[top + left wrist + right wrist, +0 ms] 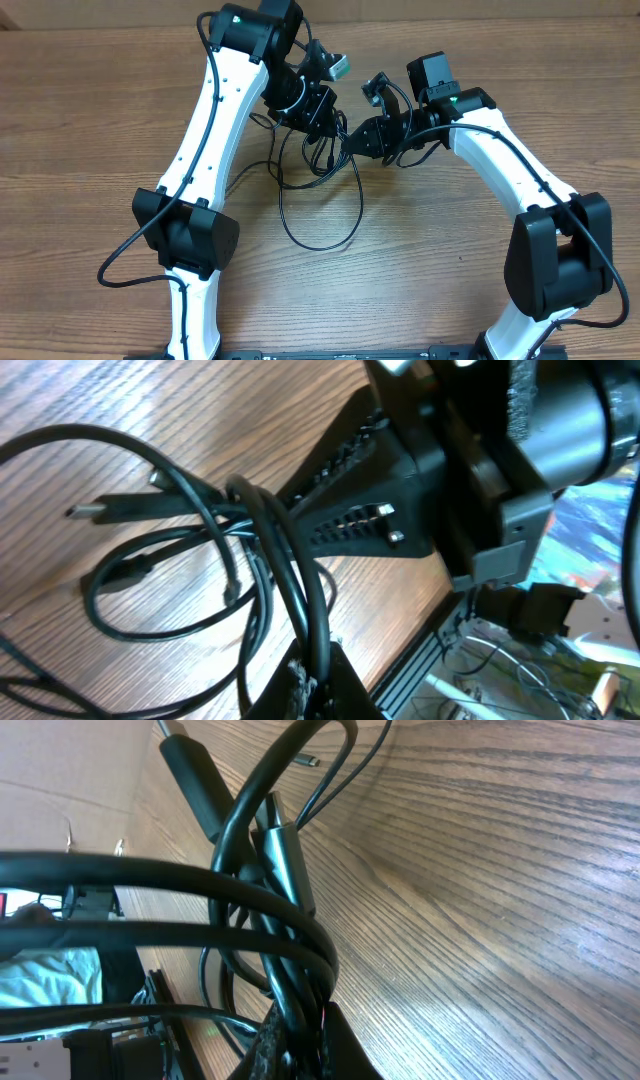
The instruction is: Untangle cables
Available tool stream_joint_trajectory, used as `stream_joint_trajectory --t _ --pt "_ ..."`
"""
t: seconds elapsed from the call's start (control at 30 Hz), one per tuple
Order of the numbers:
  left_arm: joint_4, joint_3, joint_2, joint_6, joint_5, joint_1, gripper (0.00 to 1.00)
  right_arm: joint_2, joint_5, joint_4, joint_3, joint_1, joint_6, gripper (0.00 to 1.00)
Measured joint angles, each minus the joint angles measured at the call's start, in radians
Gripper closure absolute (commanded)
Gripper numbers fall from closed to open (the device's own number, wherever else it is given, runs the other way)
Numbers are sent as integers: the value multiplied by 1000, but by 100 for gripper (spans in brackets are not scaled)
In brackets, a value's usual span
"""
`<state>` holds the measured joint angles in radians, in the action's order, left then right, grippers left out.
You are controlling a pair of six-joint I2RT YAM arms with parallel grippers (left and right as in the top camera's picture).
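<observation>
Next, my right gripper will pull the cords toward the right in the overhead view, away from my left gripper, until they slip out of it, and then it will open.
The cables [322, 190] are thin black cords tangled in loops on the wooden table, with one big loop hanging toward the front. My left gripper [318, 112] is shut on cable strands at the top of the bundle; the left wrist view shows cords [270, 550] running into its jaws [318, 678]. My right gripper [352, 142] is shut on the bundle from the right, close to the left gripper. The right wrist view shows several cords [270, 920] pinched in its jaws [305, 1030], with plug ends [195, 780] above.
The wooden table [480, 300] surrounds the bundle. The right gripper's black body [400, 490] fills the upper right of the left wrist view. The table's near edge and clutter beyond it [520, 660] show at the lower right of that view.
</observation>
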<state>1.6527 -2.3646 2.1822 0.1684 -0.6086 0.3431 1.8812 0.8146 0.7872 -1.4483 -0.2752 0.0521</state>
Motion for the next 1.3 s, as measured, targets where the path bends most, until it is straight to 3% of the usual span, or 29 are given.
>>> stream_joint_trajectory --t 0.17,0.37,0.53,0.83,0.93,1.03,1.1,1.3 --pt "-11 0 -2 -22 149 0 96 0 -21 18 0 17 -55 96" --pt "-47 0 -2 -192 455 2 96 0 -146 84 -8 100 -224 96" --pt "-57 0 -2 -319 499 -5 96 0 -244 148 -20 139 -306 96" --pt "-19 0 -8 -407 644 -162 96 1 -710 248 -21 218 -462 96" --pt "-33 0 -13 -381 579 -170 96 1 -695 217 -21 213 -446 93" --pt "-40 0 -16 -270 395 -154 96 1 -531 190 -21 205 -320 73" --pt "-28 0 -16 -159 231 -139 96 1 -402 191 -21 194 -223 65" --pt "-22 0 -16 18 -28 -107 96 1 -138 175 -21 141 -43 53"
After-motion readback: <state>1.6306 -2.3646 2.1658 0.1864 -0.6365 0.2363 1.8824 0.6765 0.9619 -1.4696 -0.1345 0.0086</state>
